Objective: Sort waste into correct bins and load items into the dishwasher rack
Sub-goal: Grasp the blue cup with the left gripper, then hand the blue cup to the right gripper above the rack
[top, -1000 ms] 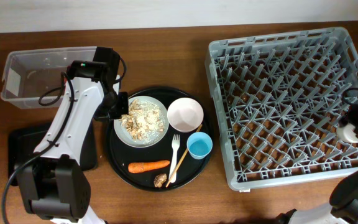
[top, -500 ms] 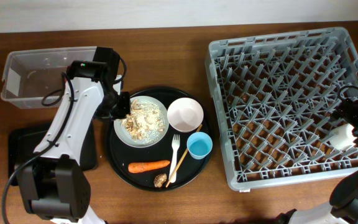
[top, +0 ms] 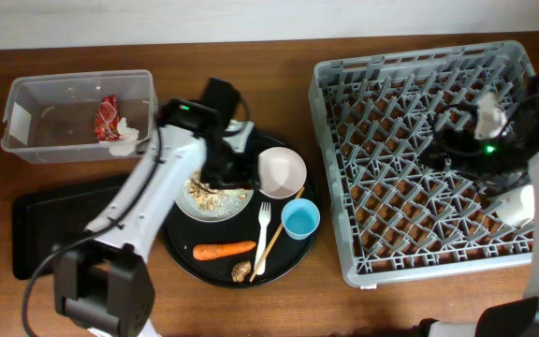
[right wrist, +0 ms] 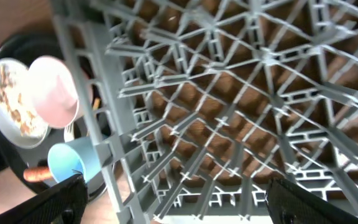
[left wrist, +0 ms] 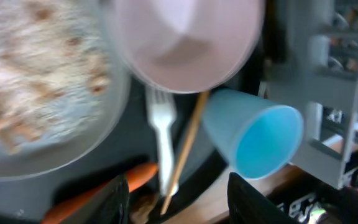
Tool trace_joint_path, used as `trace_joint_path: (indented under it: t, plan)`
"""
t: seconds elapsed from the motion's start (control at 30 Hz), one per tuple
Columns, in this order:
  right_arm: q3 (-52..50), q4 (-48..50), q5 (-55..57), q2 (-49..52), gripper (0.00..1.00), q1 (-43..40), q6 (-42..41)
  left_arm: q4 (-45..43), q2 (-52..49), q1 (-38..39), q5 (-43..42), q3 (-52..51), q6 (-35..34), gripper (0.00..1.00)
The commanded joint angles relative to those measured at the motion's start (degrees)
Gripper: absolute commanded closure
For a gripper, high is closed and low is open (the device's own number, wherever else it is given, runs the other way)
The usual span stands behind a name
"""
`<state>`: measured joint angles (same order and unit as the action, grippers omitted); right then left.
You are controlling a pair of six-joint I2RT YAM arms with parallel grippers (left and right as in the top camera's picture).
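My left gripper will next move down and across to its right in the overhead view to straddle the open blue cup's rim (left wrist: 236, 148) beside the chopstick, because the cup stands below.
The clear tub (top: 26, 103) holds the red wrapper (top: 108, 117) and white tissue (top: 125, 139). On the round black tray (top: 178, 245) lie the plate (top: 215, 195) of food scraps, pink bowl (top: 280, 171), blue cup (top: 300, 219), fork (top: 264, 234), a chopstick (top: 276, 234), carrot (top: 224, 250) and brown lump (top: 241, 271). My left gripper (top: 230, 168) is open over the plate's right edge beside the bowl (left wrist: 185, 37), with the fork (left wrist: 163, 137) and blue cup (left wrist: 260, 140) below it. My right gripper (top: 445, 142) is open and empty above the rack (top: 344, 225). The white cup lies at the front right of the rack.
The shallow black rectangular tray (top: 59, 225) sits at the front left, under my left arm. The rack (right wrist: 229, 112) fills the right half of the table and the right wrist view. The tray's edge and bare wood show in the left wrist view.
My left arm has swung right from the plate's left edge towards the bowl. My right arm has moved up and left over the rack. The wrapper and tissue now show in the tub.
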<state>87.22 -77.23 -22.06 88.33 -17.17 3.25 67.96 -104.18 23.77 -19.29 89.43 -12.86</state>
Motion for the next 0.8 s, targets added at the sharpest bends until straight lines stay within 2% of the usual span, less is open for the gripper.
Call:
trace_joint_path:
  t: [0.0, 0.33, 0.43, 0.5, 0.57, 0.77]
  plan:
    - [0.9, 0.1, 0.2, -0.3, 0.06, 3.2, 1.2, -2.4, 0.9, 4.8, -0.5, -2.4, -3.4, 0.5]
    - [0.9, 0.0, 0.2, -0.3, 0.05, 3.3, 1.3, -7.3, -6.1, 12.3, 2.5, -4.3, -5.8, 0.51]
    - [0.9, 0.1, 0.2, -0.3, 0.05, 3.3, 1.3, -7.9, -9.6, 13.2, 3.5, -4.3, -6.0, 0.62]
    - [0.9, 0.1, 0.2, -0.3, 0.05, 3.3, 1.3, -7.7, -10.4, 13.2, 3.5, -4.3, -6.0, 0.76]
    - [0.9, 0.1, 0.2, -0.3, 0.05, 3.3, 1.3, -7.5, -10.2, 13.2, 3.7, -3.9, -5.9, 1.0]
    - [0.9, 0.1, 0.4, -0.3, 0.04, 3.3, 1.3, -0.5, -8.0, 10.1, 4.3, 3.5, -3.7, 1.0]
